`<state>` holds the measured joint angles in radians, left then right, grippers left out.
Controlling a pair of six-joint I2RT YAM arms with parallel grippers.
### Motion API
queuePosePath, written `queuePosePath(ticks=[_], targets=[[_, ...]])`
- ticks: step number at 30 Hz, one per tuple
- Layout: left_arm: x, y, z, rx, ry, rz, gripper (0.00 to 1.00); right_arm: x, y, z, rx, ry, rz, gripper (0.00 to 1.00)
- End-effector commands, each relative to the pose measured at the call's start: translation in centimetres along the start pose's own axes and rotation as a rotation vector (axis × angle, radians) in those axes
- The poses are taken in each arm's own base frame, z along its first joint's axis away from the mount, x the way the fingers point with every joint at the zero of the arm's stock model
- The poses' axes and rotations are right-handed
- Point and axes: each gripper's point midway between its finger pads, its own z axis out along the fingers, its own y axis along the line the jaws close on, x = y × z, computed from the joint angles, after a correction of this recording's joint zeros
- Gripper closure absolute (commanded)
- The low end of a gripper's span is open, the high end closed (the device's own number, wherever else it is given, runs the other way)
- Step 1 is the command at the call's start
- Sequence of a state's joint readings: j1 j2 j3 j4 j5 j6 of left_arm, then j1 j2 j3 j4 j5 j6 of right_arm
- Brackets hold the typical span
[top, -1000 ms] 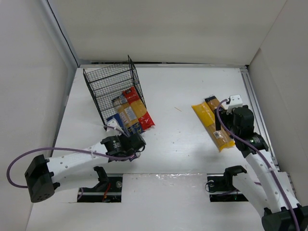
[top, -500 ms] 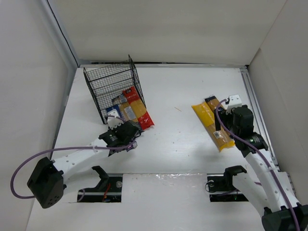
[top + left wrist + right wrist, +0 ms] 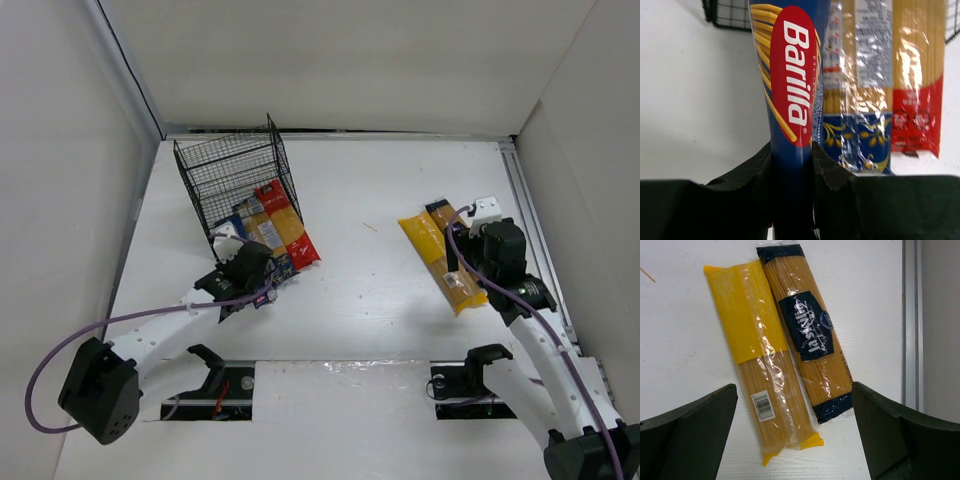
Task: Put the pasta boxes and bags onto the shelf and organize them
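Note:
My left gripper should push the Barilla box outward, lower it there and release it, because the bare part of the shelf (image 3: 735,16) beside the clear bag (image 3: 860,80) is outward of my left gripper.
My left gripper (image 3: 248,268) is shut on the near end of the dark blue Barilla box (image 3: 790,90). The box points into the mouth of the black wire shelf (image 3: 230,180), whose edge shows in the left wrist view (image 3: 727,15). Right of the box lie the clear tan-labelled bag (image 3: 860,80) and the red-and-yellow bag (image 3: 920,85), their far ends inside the shelf. My right gripper (image 3: 792,390) is open and empty above the yellow bag (image 3: 760,350) and the orange-yellow bag with the black label (image 3: 807,335), which lie side by side on the table.
A metal rail (image 3: 912,315) runs along the table's right edge, just beyond the black-label bag. White walls close in the table on the left, back and right. The shelf stands tilted at the back left.
My left gripper has moved away from the near edge toward the shelf, pushing the blue box farther in beside the other bags. The right arm has not moved.

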<state>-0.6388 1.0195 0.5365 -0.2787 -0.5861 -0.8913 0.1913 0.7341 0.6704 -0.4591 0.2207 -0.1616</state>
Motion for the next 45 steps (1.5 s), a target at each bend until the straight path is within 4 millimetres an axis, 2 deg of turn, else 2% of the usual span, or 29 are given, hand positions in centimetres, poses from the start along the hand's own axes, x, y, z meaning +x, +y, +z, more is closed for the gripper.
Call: queuePosePath(ticks=[1,6,8,10,13,14,16,18,21,22,23,24,25,26,27,30,31,36,39,42,45], targets=[[-4.8,-1.5,0.9,0.048,-0.139,-0.074,1.0,-2.4,-0.3,-0.5,0.009,-0.087,0.011,0.0],[-5.9,-1.9,1.9,0.076,-0.166,0.0,1.0,-2.6,-0.4,-0.7,0.011,-0.097,0.004,0.0],[-7.0,-2.3,2.3,0.099,-0.192,0.006,1.0,-2.7,0.1,-0.4,-0.017,-0.117,-0.02,0.0],[-6.7,-2.5,3.4,0.116,-0.168,0.053,1.0,-2.9,1.3,-0.1,-0.081,-0.134,-0.046,0.0],[-7.6,-2.6,4.2,0.125,-0.158,0.087,1.0,-2.9,2.7,0.6,-0.16,-0.143,-0.096,0.0],[-7.2,-2.5,4.7,0.116,-0.148,0.103,1.0,-2.8,2.9,0.7,-0.17,-0.137,-0.107,0.0],[-8.3,-2.9,4.9,0.112,-0.161,0.109,1.0,-2.8,2.9,1.0,-0.17,-0.135,-0.121,0.0],[-8.8,-2.7,5.5,0.085,-0.165,0.103,1.0,-2.2,2.8,1.2,-0.164,-0.111,-0.124,0.0],[-8.1,-1.7,6.6,0.057,-0.113,0.108,0.97,-1.7,3.0,1.5,-0.168,-0.093,-0.127,0.0],[-8.9,-1.6,7.0,0.06,-0.102,0.088,0.91,-1.2,3.1,1.6,-0.17,-0.082,-0.128,0.0],[-8.3,-1.8,7.2,0.087,-0.069,0.086,0.78,-1.2,3.3,1.8,-0.179,-0.084,-0.128,0.0],[-7.5,-1.6,7.3,0.08,-0.038,0.086,0.49,-1.2,3.3,1.8,-0.179,-0.084,-0.128,0.0],[-7.7,-1.8,7.4,0.081,-0.039,0.085,0.32,-0.5,3.4,2.2,-0.186,-0.05,-0.142,0.0],[-7.2,-2.0,7.3,0.1,-0.015,0.09,0.1,-0.2,3.5,2.4,-0.188,-0.039,-0.144,0.0],[-7.5,-2.0,6.9,0.105,-0.023,0.086,0.0,0.4,3.6,2.5,-0.194,-0.014,-0.147,0.0],[-7.5,-1.9,6.0,0.121,-0.025,0.06,0.0,1.6,4.5,3.1,-0.245,0.047,-0.173,0.0],[-7.7,-1.9,5.3,0.14,-0.033,0.054,0.0,2.2,5.4,3.3,-0.294,0.068,-0.182,0.0],[-8.8,-1.9,2.4,0.182,-0.06,0.04,0.0,6.3,6.9,4.5,-0.394,0.318,-0.216,0.0],[-9.1,-2.4,0.1,0.215,-0.074,0.033,0.0,8.3,6.7,5.6,-0.388,0.425,-0.231,0.0],[-9.7,-2.2,-1.5,0.221,-0.086,-0.044,0.0,9.0,7.2,6.3,-0.406,0.461,-0.23,0.0],[-10.0,-2.3,-2.8,0.253,-0.084,-0.073,0.0,10.3,6.2,6.6,-0.351,0.531,-0.216,0.0]])
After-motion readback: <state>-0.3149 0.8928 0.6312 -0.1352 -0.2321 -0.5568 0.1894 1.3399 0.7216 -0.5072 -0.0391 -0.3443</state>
